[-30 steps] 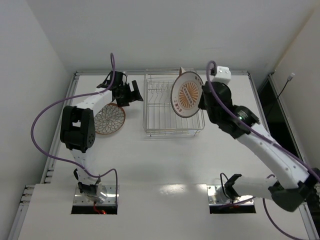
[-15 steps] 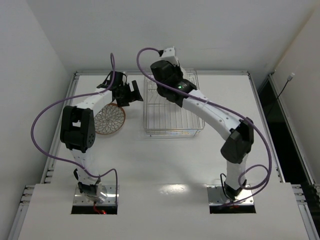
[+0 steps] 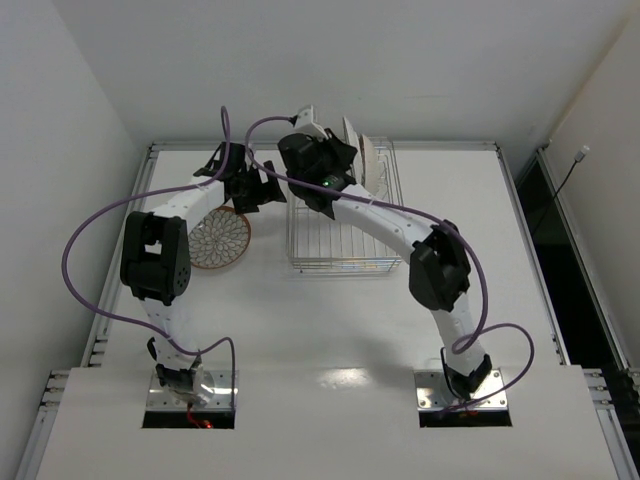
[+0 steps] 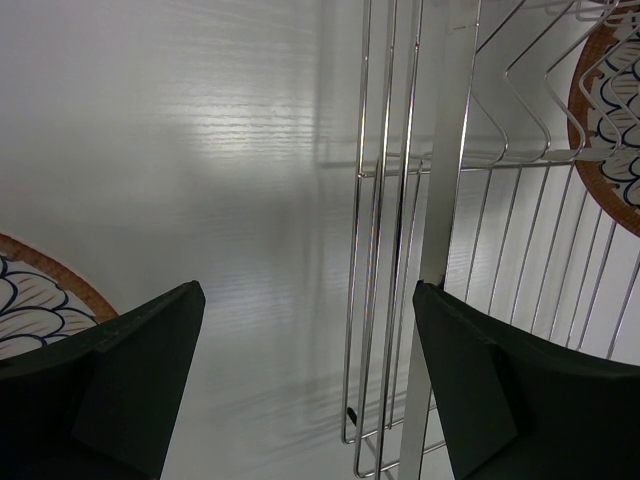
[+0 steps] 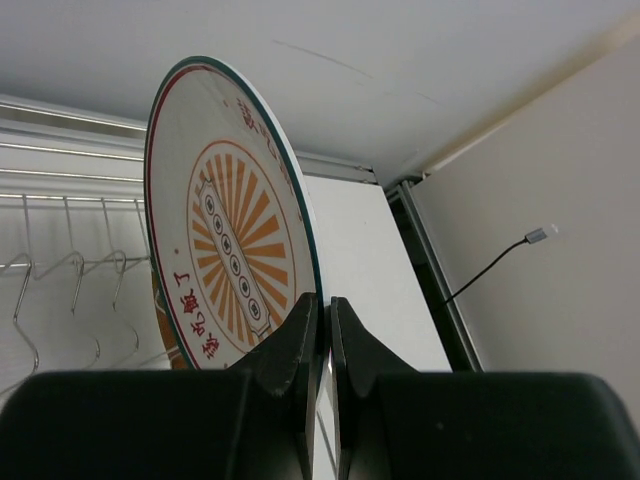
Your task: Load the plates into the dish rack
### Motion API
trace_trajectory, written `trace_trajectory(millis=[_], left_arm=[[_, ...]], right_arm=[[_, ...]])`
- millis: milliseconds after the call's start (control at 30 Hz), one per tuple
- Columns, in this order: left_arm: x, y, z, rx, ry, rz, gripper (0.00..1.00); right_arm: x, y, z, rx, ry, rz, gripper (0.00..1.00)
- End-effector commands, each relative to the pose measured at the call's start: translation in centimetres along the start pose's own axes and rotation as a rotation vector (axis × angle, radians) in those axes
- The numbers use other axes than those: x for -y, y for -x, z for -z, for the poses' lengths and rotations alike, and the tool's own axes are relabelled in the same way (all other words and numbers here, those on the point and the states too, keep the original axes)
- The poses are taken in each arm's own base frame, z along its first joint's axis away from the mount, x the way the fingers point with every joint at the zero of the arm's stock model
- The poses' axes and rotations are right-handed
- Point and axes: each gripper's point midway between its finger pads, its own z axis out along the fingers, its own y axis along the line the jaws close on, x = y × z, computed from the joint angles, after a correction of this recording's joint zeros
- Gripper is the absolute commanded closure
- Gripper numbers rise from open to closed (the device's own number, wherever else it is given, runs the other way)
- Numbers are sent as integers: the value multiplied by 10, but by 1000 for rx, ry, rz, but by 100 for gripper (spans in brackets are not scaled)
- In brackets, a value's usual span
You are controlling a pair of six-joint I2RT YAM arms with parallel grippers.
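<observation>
I will lower my right gripper, put the sunburst plate between back tines [image 3: 360,172] beside the standing lattice plate and let go, because the sunburst plate already hangs edge-on above them.
My right gripper [image 5: 325,305] is shut on the rim of the dark-green-rimmed sunburst plate [image 5: 225,250] and holds it upright, edge-on over the back of the wire dish rack [image 3: 345,262]. In the top view the plate [image 3: 350,148] stands by the gripper [image 3: 340,155]. One lattice plate [image 4: 612,110] stands in the rack; its brown rim [image 5: 158,300] shows behind the sunburst plate. Another lattice plate [image 3: 218,238] lies flat on the table left of the rack. My left gripper [image 3: 270,188] is open and empty, hovering between that plate [image 4: 30,300] and the rack's left wall [image 4: 385,250].
The rack's upright tines [image 5: 60,270] run along its back. The right arm arches over the rack from the right. The raised table edge [image 3: 150,150] and white walls stand close behind and to the left. A dark gap [image 3: 550,200] runs along the table's right side.
The right arm swung from the rack's right side across and over it, and the sunburst plate went from facing the camera to edge-on at the rack's back. The left arm has not moved.
</observation>
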Motion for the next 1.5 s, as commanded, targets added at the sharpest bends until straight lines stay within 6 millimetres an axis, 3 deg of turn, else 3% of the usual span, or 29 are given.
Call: trace_trajectory(millis=[0,400,533,700,800,967,1067,1100,1167,1200,1300,1333,1367,1400,1433,1467], left_arm=[[27,16,20,47,-91,-10,16],[27,16,20,47,-91,-1,16],[27,16,20,47,-91,-1,16],[27,16,20,47,-91,-1,16],[27,16,20,47,-91,-1,16],[28,15,20,42,-99,-1,16],[25,16,20,52,-83,-14,16],[22,18,21,53,-62,-23,16],[13,25,23,79,0,-28,16],[10,26,26,88,24,-39,16],[-5,33,31,124,108,-60,16],[-10,32,31,124,135,-57,16],[-18,36,37,144,186,-70,16],[-23,37,40,155,211,-79,16],[-28,39,41,165,238,-96,16],[-35,41,45,185,281,-106,16]], right_arm=[[21,21,-6,8,-95,-102,100],[-22,8,-21,-23,-76,-74,100],[-33,-7,-21,-48,-42,-54,100],[-52,-38,-37,-139,90,-156,96],[-48,-41,-36,-157,127,-192,89],[-26,-23,-28,-134,150,-247,41],[-12,-20,-24,-135,150,-245,26],[1,-7,-16,-114,156,-278,24],[12,-11,-7,-118,153,-270,24],[34,2,9,-94,167,-319,24],[35,5,51,-54,320,-335,24],[28,9,75,-32,430,-341,24],[43,-2,93,-26,489,-361,24],[45,-7,105,-18,544,-390,24],[28,-45,120,-72,625,-368,24],[29,-58,132,-80,674,-389,24]])
